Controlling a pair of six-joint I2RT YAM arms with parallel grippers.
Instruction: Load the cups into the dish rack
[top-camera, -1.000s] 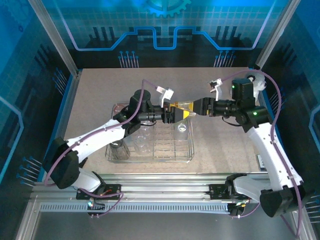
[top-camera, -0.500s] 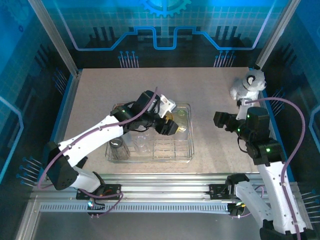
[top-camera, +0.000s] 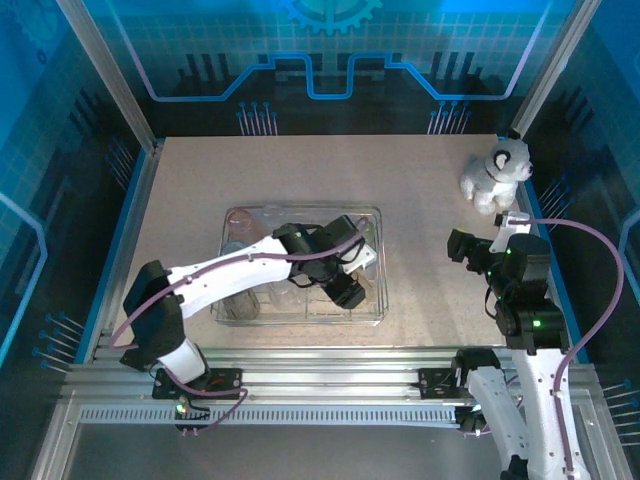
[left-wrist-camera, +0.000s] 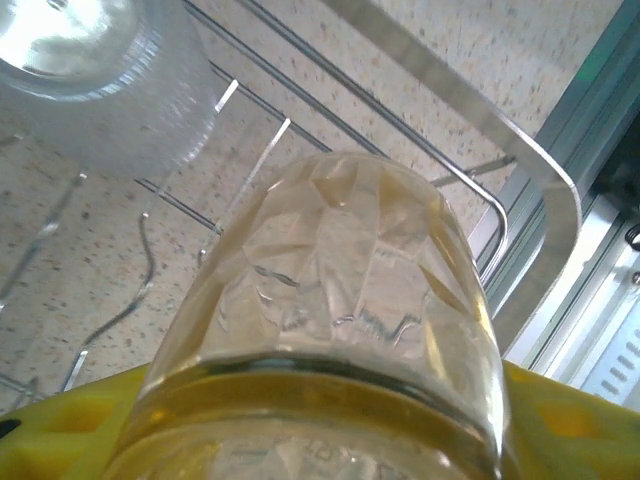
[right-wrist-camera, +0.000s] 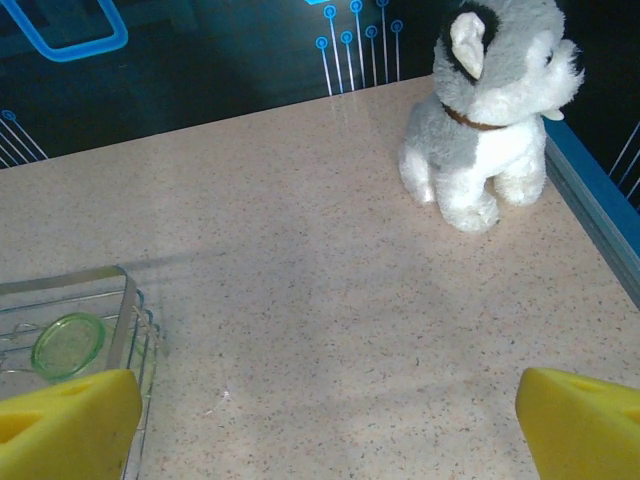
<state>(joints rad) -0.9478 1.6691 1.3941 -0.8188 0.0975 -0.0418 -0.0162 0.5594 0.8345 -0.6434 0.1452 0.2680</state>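
Next, my left gripper moves down into the rack's near corner beside the clear cup (left-wrist-camera: 90, 80) to release the amber faceted cup, since that spot is empty.
My left gripper (left-wrist-camera: 320, 440) is shut on an amber faceted cup (left-wrist-camera: 340, 300), its yellow pads on either side of the rim. It hangs low over the near right corner of the dish rack (top-camera: 300, 318), where the left gripper (top-camera: 348, 290) reaches in from the left. A clear cup (left-wrist-camera: 90, 80) stands in the rack just beyond. A green cup (right-wrist-camera: 68, 345) sits in the rack's far right corner. My right gripper (right-wrist-camera: 325, 425) is open over bare table right of the rack, its fingers (right-wrist-camera: 60, 425) wide apart and empty.
A white-grey plush toy (right-wrist-camera: 490, 110) sits at the back right by the blue table edge. More cups stand in the rack's left part, a pinkish one (top-camera: 240, 222) and a dark one (top-camera: 235, 300). The rack's metal rim (left-wrist-camera: 470, 110) runs close to the held cup.
The right gripper let go of the amber cup, opened wide and pulled back to the right. The left gripper carried the cup down toward the rack's near right corner.
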